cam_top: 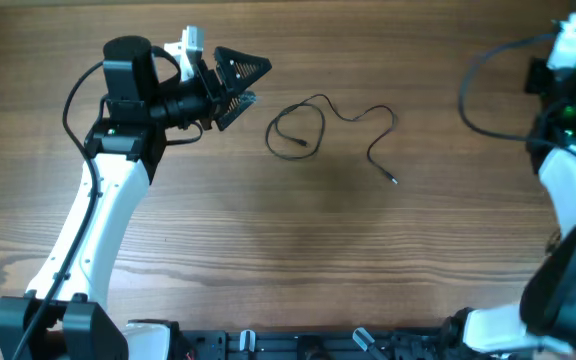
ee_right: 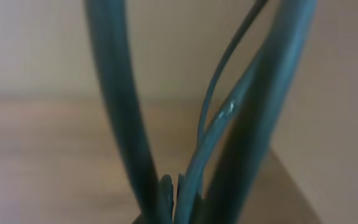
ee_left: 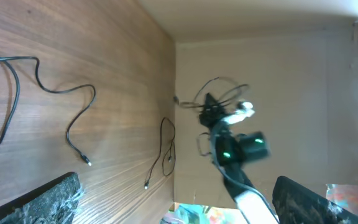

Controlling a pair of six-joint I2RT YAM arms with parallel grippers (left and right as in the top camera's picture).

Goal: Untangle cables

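My right gripper first moves down toward the empty table next, to release the bunch beside the cardboard wall.
One thin black cable lies loose mid-table, a loop on its left and a plug end at the right; it also shows in the left wrist view. My left gripper is open and empty, left of that loop, its fingers at the bottom corners of its own view. My right gripper is raised at the far right, shut on a bunch of thin cables that loop above it. The right wrist view shows blurred cords running up from its closed fingertips. Another thin cord lies near the table's right edge.
A black loop curves out to the left of the right arm. A tan cardboard wall stands past the table's right edge. The left arm reaches in from the bottom left.
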